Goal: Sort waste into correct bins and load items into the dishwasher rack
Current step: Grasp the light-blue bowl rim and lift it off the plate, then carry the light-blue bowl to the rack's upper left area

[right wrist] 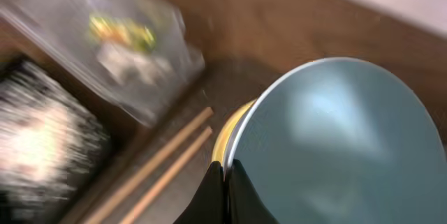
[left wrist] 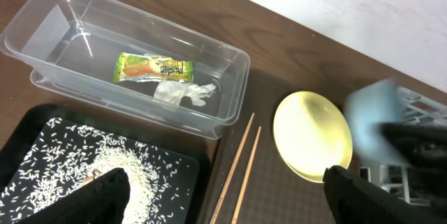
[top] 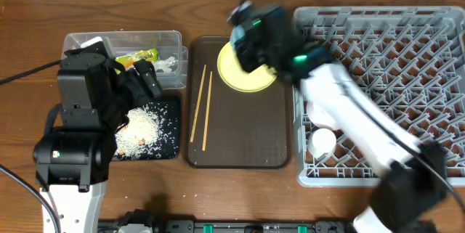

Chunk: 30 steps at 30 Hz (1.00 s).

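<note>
The robot's right gripper should next swing over the grey rack (top: 392,44), turn, lower the bowl into the rack's far corner and let go of it, because Slots by the tray (top: 318,33) are empty.
My right gripper (right wrist: 225,175) is shut on the rim of the light blue bowl (right wrist: 335,140) and holds it above the yellow plate (top: 247,79) on the brown tray; the view is blurred. The bowl also shows blurred in the left wrist view (left wrist: 374,123). My left gripper (left wrist: 227,189) is open and empty over the black tray (left wrist: 21,133) with the rice scraps (left wrist: 105,168). The clear tub (left wrist: 230,46) holds the snack wrapper (left wrist: 150,68) and the napkin (left wrist: 185,93). Two chopsticks (top: 200,109) lie left of the plate. The grey rack (top: 392,44) is at the right.
The brown serving tray (top: 240,146) sits between the bins and the rack. A small white cup (top: 322,142) stands in the rack's near left part, beside my right arm. The tub lies behind the black tray at the left.
</note>
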Motion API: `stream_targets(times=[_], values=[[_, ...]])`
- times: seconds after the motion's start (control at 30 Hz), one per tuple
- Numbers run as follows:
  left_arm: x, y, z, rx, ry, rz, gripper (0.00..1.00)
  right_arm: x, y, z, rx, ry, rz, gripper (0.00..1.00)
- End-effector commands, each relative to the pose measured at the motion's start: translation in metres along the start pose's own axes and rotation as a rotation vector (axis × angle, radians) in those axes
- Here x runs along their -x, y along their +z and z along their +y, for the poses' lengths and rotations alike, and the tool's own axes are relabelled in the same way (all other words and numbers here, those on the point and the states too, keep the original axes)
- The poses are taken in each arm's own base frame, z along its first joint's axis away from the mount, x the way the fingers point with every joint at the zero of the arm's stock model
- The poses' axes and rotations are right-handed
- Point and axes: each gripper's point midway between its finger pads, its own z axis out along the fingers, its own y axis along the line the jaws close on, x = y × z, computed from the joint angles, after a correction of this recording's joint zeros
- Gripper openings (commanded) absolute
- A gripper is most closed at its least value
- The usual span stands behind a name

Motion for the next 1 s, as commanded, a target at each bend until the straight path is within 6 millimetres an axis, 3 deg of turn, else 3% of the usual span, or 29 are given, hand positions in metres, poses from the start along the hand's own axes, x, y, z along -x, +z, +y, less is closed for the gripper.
stream_targets(times=[0.0,0.17,0.5,0.7,0.97], values=[[0.005,-0.003,-0.001,-0.002,0.006,-0.015,0.91,0.026,-0.054,0.003,0.19,0.119,-0.07,0.01],[0.005,-0.003,-0.001,-0.002,0.006,-0.015,0.91,0.024,-0.109,-0.031,0.387,0.255,-0.091,0.01],[0.005,-0.003,-0.001,-0.002,0.006,-0.015,0.91,-0.022,-0.17,-0.092,0.762,0.367,-0.255,0.01],[0.005,-0.003,-0.001,-0.002,0.006,-0.015,0.91,-0.055,-0.162,-0.107,0.767,0.353,-0.308,0.01],[0.005,-0.003,-0.001,-0.002,0.006,-0.015,0.91,-0.082,-0.142,-0.112,0.757,0.387,-0.288,0.02]])
